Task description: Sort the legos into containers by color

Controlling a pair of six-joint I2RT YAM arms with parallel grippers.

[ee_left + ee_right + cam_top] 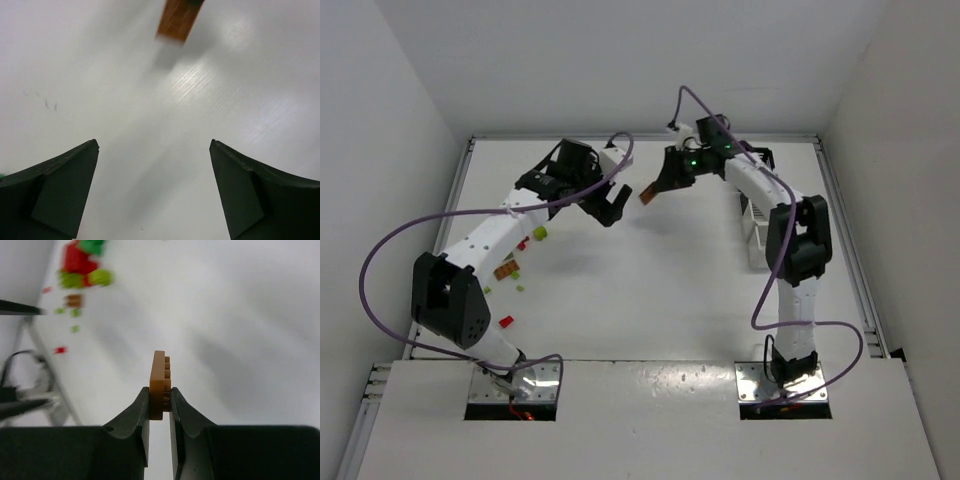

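The orange-brown lego still hangs over bare tabletop, so my right gripper should next swing to the right in the top view, over the far black container point(762, 156), and let go of the lego.
My right gripper point(160, 394) is shut on a thin orange-brown lego point(159, 375), held on edge with its studs to the right. From above, that lego point(646, 196) hangs over the table's far middle in the right gripper point(653, 190). My left gripper point(612, 207) stands open just to its left, nothing between its fingers point(75, 175). In the left wrist view the same lego point(176, 20) shows at the top edge. Loose red, green, lime and orange-brown legos point(506, 270) lie on the left. Of the containers, a white slatted one point(756, 232) shows behind the right arm.
The loose bricks form a blurred pile point(80, 265) at the upper left of the right wrist view. A purple cable point(380, 260) loops off the left arm. Raised table rims point(840, 220) run along both sides and the back.
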